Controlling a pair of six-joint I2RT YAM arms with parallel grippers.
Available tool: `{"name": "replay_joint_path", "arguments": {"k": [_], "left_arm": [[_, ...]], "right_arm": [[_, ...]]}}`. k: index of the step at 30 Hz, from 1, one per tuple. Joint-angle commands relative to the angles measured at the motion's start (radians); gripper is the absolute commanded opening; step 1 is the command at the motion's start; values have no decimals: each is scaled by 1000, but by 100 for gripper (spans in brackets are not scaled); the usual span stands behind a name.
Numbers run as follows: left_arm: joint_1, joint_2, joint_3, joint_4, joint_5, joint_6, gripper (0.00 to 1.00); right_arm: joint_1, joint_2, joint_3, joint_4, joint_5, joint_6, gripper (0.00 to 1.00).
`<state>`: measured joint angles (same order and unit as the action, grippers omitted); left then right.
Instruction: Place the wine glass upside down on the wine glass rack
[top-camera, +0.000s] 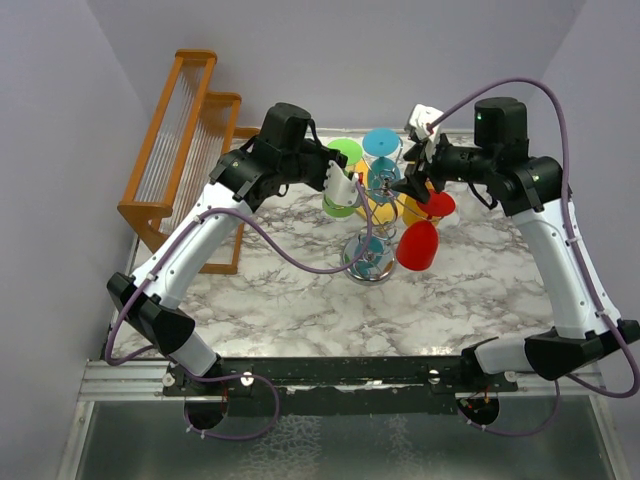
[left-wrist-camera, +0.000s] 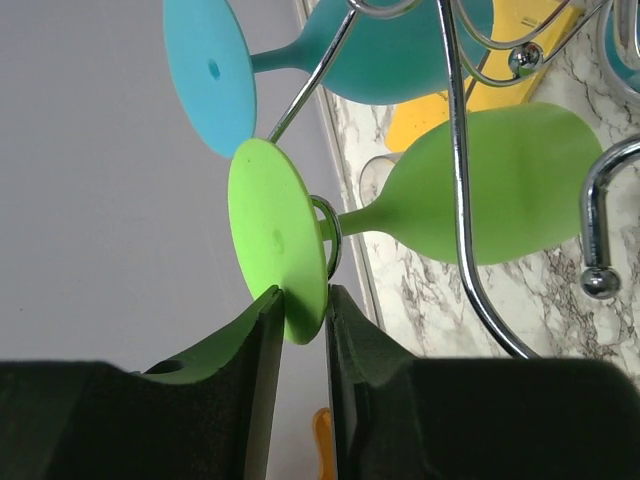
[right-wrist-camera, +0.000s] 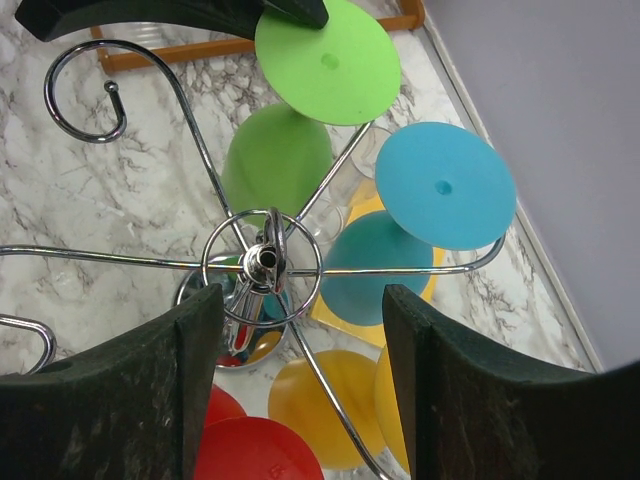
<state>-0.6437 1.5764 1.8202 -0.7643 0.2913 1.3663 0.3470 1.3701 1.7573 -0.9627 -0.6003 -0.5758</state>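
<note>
My right gripper will move past the red glass next and down toward the marble beyond. That marble is below the gripper, to its right in the top view.
The green wine glass (left-wrist-camera: 490, 185) hangs upside down, its stem through a loop of the chrome wine glass rack (left-wrist-camera: 460, 180). My left gripper (left-wrist-camera: 303, 300) is shut on the edge of the glass's green foot (left-wrist-camera: 275, 240). In the top view my left gripper (top-camera: 340, 180) is at the rack's (top-camera: 368, 262) far left side, by the green glass (top-camera: 343, 205). My right gripper (top-camera: 415, 185) is open and empty above the rack's right side. In the right wrist view it (right-wrist-camera: 302, 300) hovers over the rack's hub (right-wrist-camera: 262, 260), with the green foot (right-wrist-camera: 328, 60) beyond.
A blue glass (top-camera: 381, 145), a red glass (top-camera: 418, 245) and a yellow glass (top-camera: 385, 208) also hang on the chrome rack. An orange wooden slatted rack (top-camera: 185, 130) stands at the far left. The marble top ends at the walls behind and on both sides.
</note>
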Motion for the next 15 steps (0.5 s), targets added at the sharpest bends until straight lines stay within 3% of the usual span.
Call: {"name": "replay_joint_path", "arguments": {"k": [1,15], "left_arm": [[-8,-35,-4,-28,39,-20,27],[-8,-59,5,-84,44,-17,35]], "right_arm": [[-3,-35,-16,39,32,20,64],[-6,-87,-18,48,83,60,65]]}}
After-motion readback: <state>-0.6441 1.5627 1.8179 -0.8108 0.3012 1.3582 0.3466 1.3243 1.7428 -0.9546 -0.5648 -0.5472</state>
